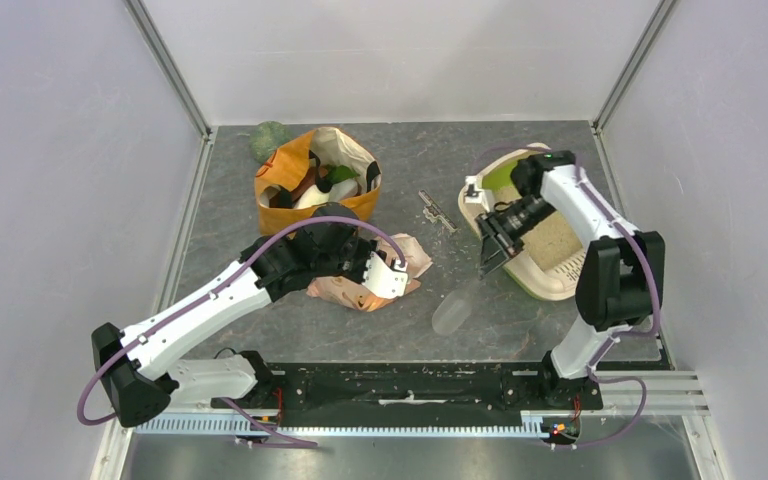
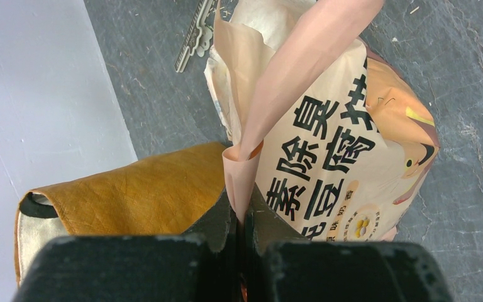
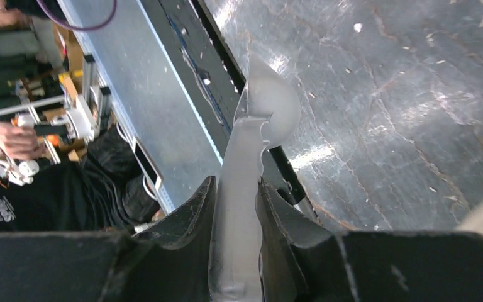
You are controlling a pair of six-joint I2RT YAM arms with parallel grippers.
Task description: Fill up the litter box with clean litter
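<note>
The empty scoop in my right gripper should go down and to the left in the top view next, onto bare tabletop by the bag. I should then release the scoop's handle.
The litter box (image 1: 570, 285) lies at the right, its lime-green hood (image 1: 500, 176) at the far end, with pale beige litter (image 1: 558, 238) inside. My right gripper (image 1: 487, 260) hangs over the box's left rim. It is shut on the handle of a translucent plastic scoop (image 1: 452, 312), whose bowl points toward the table's near edge. In the right wrist view the handle sits between the jaws of the right gripper (image 3: 236, 189) and the scoop bowl (image 3: 270, 104) looks empty. My left gripper (image 2: 245, 211) is shut on a pink flap of the printed litter bag (image 2: 339, 157), which lies mid-table (image 1: 355, 292).
An orange paper shopping bag (image 1: 315, 180) full of items stands behind the litter bag; it also shows in the left wrist view (image 2: 132, 195). A green object (image 1: 270, 140) lies behind it. A small metal strip (image 1: 438, 212) lies between the bag and the box. Loose granules dot the table.
</note>
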